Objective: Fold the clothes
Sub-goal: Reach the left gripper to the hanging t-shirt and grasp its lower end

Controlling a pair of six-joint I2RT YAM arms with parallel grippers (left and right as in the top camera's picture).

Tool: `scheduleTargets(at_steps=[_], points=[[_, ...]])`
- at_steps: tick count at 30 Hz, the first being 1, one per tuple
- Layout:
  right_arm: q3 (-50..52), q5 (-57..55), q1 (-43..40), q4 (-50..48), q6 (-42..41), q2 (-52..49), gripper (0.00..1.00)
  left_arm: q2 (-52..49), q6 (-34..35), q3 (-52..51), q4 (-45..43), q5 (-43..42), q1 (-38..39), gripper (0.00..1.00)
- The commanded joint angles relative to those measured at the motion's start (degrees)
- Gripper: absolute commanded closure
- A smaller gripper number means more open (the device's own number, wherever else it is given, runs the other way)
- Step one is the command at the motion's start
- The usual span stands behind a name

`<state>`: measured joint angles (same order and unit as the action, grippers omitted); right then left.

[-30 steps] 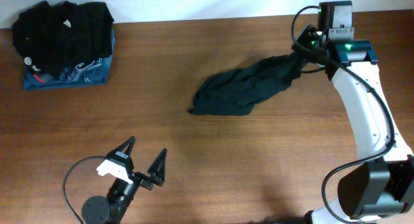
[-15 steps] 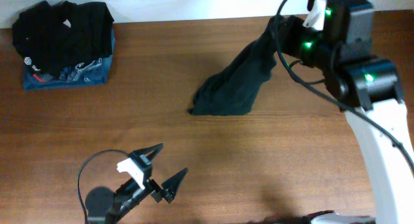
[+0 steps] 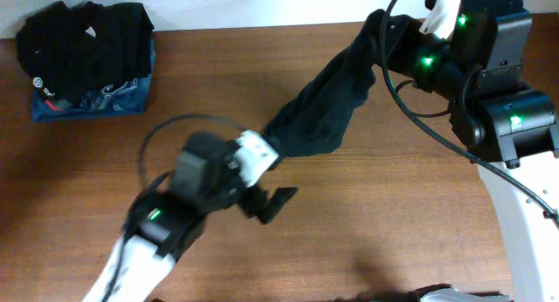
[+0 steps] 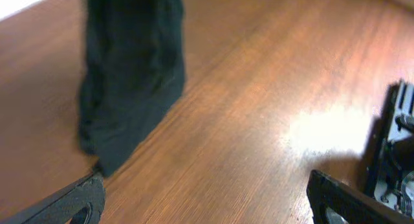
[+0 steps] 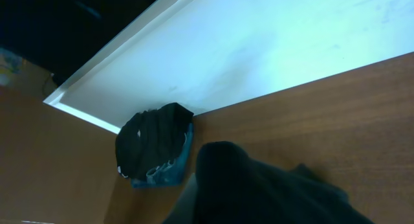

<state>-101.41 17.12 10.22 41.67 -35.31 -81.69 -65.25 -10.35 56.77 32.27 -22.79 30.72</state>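
Note:
Next I will move my left gripper outward and to the right in the overhead view, since the garment's loose lower end (image 3: 307,142) (image 4: 123,132) lies that way from its open fingers.
The clothes (image 3: 319,110), one plain black garment, hang in a long drape from my right gripper (image 3: 381,33), which is shut on the upper end at the back right. The lower end rests on the table. In the right wrist view the clothes (image 5: 272,185) fill the bottom and hide the fingers. My left gripper (image 3: 272,178) stands open in the middle of the table, just in front of the garment's lower end, with nothing between its fingers. In the left wrist view the clothes (image 4: 129,81) hang at upper left, beyond the wide-apart left gripper (image 4: 207,204).
At the back left corner a black ribbed garment (image 3: 83,40) lies on a folded blue garment (image 3: 96,101); this stack (image 5: 155,149) shows in the right wrist view too. The right arm's base (image 4: 394,159) stands at the table's right side. A white wall edge runs behind the table.
My left arm has swung up from the front edge to the middle of the table, near the garment's lower end. The right gripper has raised the garment, which now hangs steeper.

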Motion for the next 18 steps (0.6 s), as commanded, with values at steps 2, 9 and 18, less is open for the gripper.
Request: scheduleTargets(at_steps=[2,9,18], points=[[-0.96,1.20,0.26,-1.88,-0.35,0.31,0.96,-11.32,-1.84,1.57,0.15,2.08,3.17,0.01],[-3.37,7.50,0.28,-2.27,-1.64,0.33,0.96,-21.42,1.92,1.57,-5.38,11.06,3.45,0.01],[-3.85,17.22,0.26,-5.16,-5.03,0.33,0.96,-21.42,-1.14,1.57,-12.11,36.37,11.58,0.01]])
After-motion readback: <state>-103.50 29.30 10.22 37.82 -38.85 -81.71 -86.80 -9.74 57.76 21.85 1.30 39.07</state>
